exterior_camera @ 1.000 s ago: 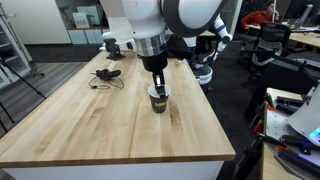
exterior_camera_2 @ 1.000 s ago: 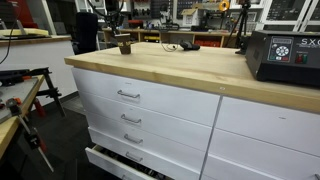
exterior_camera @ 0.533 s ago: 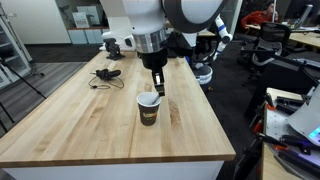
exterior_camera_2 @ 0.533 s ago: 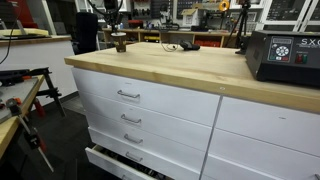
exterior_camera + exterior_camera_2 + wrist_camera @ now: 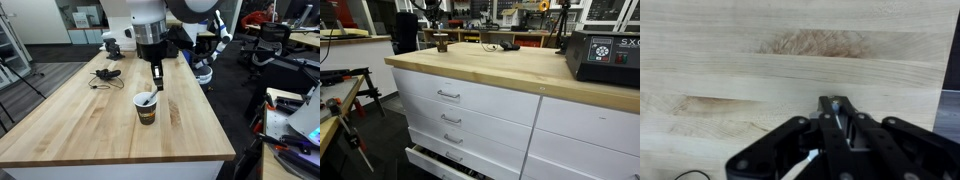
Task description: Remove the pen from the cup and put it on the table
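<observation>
The pen travels in my gripper away from the cup next, over the open tabletop behind it, for release where the wood lies bare.
The cup (image 5: 147,108), dark brown with a white rim, stands upright on the wooden table (image 5: 70,125); it also shows far off in an exterior view (image 5: 441,44). My gripper (image 5: 156,86) hangs just above the cup and slightly behind it, pointing down. In the wrist view the gripper (image 5: 837,108) is shut on a thin stick with a bluish tip, the pen (image 5: 836,103). A thin dark streak reaches from the fingers down over the cup's mouth. The cup is out of the wrist view, which shows bare table (image 5: 720,60).
A black tangle of cable (image 5: 106,76) lies on the table behind and left of the cup. A dark device (image 5: 111,44) sits at the far end. A black box (image 5: 603,55) stands on the table's corner above the drawers (image 5: 445,95).
My gripper has risen out of the cup, shut on the pen. The cup now stands a little nearer the front and to the left than one second ago.
</observation>
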You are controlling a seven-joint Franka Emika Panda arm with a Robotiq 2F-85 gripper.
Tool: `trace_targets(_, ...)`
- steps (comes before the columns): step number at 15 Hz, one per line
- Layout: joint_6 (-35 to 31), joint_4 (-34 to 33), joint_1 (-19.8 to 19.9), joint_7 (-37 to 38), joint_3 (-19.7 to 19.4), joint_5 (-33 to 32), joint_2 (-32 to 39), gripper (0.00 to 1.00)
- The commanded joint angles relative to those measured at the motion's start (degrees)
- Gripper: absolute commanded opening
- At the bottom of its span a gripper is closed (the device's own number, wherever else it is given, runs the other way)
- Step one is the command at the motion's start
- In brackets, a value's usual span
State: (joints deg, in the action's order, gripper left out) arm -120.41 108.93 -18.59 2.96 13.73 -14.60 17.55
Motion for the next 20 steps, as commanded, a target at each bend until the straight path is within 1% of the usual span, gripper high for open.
trace_targets(1, -1.2, 4.0, 1.5, -1.7, 0.0, 2.3, -6.6, 0.03)
trace_targets(5, -1.5, 5.8, 2.8, -0.2, -0.7, 2.5, -11.5, 0.03)
trace_targets(9, -0.8, 6.6, 4.5, 2.0, -2.3, 1.7, -13.4, 0.03)
trace_targets(12, -0.4, 5.8, 5.6, 4.6, -3.7, 0.6, -11.4, 0.03)
trace_targets(14, -1.2, 5.1, 6.5, 4.5, -4.5, 1.2, -9.6, 0.03)
trace_targets(20, -1.5, -1.7, 8.5, 3.9, -7.8, 0.5, -2.5, 0.03)
